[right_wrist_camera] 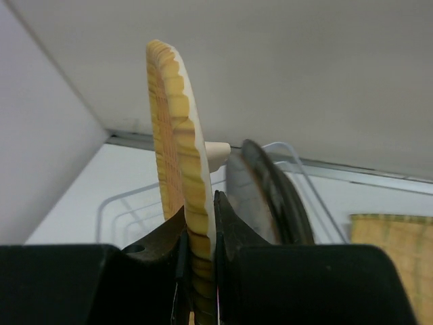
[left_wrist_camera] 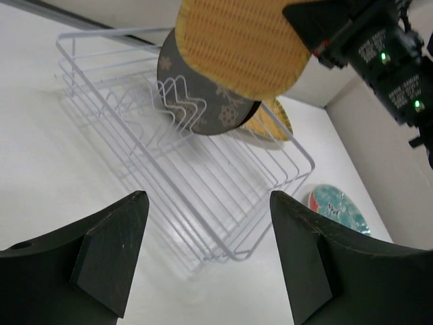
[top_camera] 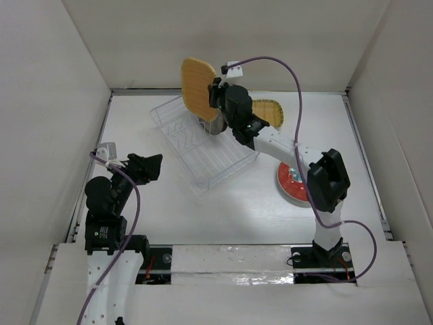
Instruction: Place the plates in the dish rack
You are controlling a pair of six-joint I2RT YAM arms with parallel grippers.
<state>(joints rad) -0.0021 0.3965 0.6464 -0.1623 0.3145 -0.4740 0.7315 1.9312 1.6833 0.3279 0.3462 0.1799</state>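
The yellow plate (top_camera: 198,88) turns with my right gripper next and comes down into the rack slot beside the deer plate (top_camera: 215,126) for release, because those rack wires are empty.
My right gripper (top_camera: 218,95) is shut on the edge of the yellow ribbed oblong plate (top_camera: 198,88), holding it upright on edge above the far end of the white wire dish rack (top_camera: 206,152). In the right wrist view the fingers (right_wrist_camera: 201,210) clamp the plate (right_wrist_camera: 177,135). The dark grey deer plate (top_camera: 215,126) stands between the rack's prongs, just beside the held plate (left_wrist_camera: 233,40); it also shows in the left wrist view (left_wrist_camera: 203,101). The red-rimmed teal plate (top_camera: 291,181) lies flat, partly under my right arm. My left gripper (top_camera: 150,167) is open and empty, left of the rack (left_wrist_camera: 203,189).
A yellow-orange plate (top_camera: 268,112) lies flat on the table behind the rack's right end. White walls enclose the table on three sides. The grey-rimmed cream plate is out of view. The teal plate also shows in the left wrist view (left_wrist_camera: 338,208).
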